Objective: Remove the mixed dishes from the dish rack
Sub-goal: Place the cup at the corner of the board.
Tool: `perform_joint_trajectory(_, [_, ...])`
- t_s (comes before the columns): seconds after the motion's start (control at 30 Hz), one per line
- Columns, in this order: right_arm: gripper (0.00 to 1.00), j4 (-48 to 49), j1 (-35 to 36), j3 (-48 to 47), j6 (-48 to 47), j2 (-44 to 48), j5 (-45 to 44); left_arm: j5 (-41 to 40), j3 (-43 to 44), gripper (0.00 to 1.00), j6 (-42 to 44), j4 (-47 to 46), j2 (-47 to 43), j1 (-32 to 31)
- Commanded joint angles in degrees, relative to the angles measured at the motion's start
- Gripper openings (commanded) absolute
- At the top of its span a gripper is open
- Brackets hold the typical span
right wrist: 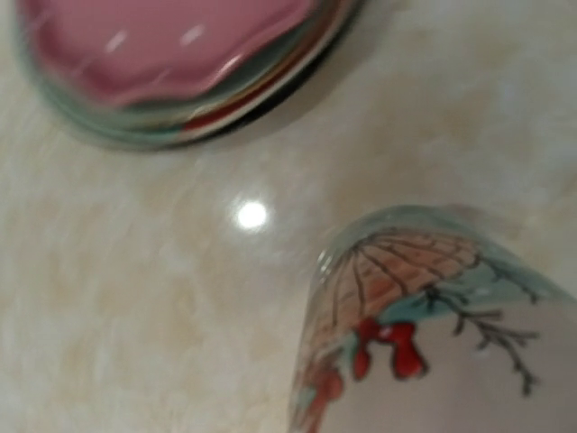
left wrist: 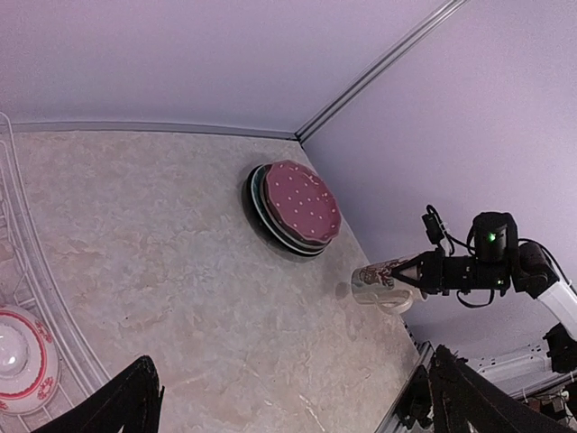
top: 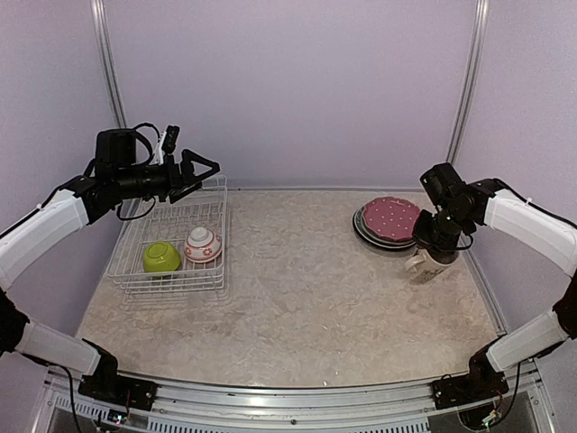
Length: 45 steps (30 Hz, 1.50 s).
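Note:
The cream printed mug (top: 422,265) is tilted, so it turns in my right gripper next to stand upright on the bare tabletop by the plate stack. The gripper then releases the mug's rim.
The white wire dish rack (top: 135,271) stands at the left and holds a lime-green bowl (top: 161,257) and a small white-and-red bowl (top: 203,244). My left gripper (top: 200,176) hangs open and empty above the rack's far edge. In the left wrist view its fingertips (left wrist: 126,401) frame the table, with the rack's rim (left wrist: 41,280) and the white-and-red bowl (left wrist: 18,356) at the left. At the right, my right gripper (top: 435,245) is shut on the rim of the cream printed mug (top: 422,265), which is tilted just in front of the plate stack (top: 389,219). I cannot tell whether the mug (right wrist: 433,352) touches the table.
The stack of plates (left wrist: 297,206), pink polka-dot one on top, lies near the right back corner; it also shows in the right wrist view as the plates (right wrist: 171,54). Purple walls close the back and sides. A metal rail (top: 288,392) runs along the near edge.

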<state>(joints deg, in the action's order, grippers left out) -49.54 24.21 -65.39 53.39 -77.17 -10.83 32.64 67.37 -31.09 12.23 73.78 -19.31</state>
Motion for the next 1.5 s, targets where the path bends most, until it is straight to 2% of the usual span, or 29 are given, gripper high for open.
perform_joint_trajectory(0.0, [0.00,-1.0,-5.8,-5.5,5.8,-3.2,3.6,1.3,2.1,0.99,-0.7,0.4,0.0,0.3])
perform_joint_trajectory(0.17, [0.00,-1.7,-9.8,-10.4,5.0,-10.5,10.1,2.6,2.2,0.99,-1.5,0.4,0.3,0.8])
perform_joint_trajectory(0.37, [0.00,-6.4,-11.8,-17.1,4.8,-18.4,8.6,4.2,2.2,0.99,-3.1,-0.3,1.6,2.2])
perform_joint_trajectory(0.93, [0.00,-4.4,-14.1,-19.2,7.7,-24.9,9.4,5.6,1.9,0.99,-4.9,-1.0,2.5,3.9])
perform_joint_trajectory(0.97, [0.01,-4.3,-14.1,-19.2,7.8,-24.8,9.5,5.6,2.0,0.99,-4.9,-1.0,2.6,4.0])
perform_joint_trajectory(1.33, [0.40,-3.4,-14.0,-18.5,8.5,-21.6,8.5,5.5,2.0,0.99,-5.0,-0.8,2.5,4.4])
perform_joint_trajectory(1.47, [0.45,-4.0,-14.1,-18.6,7.9,-20.2,8.6,5.0,2.1,0.99,-4.5,-0.4,2.3,4.5])
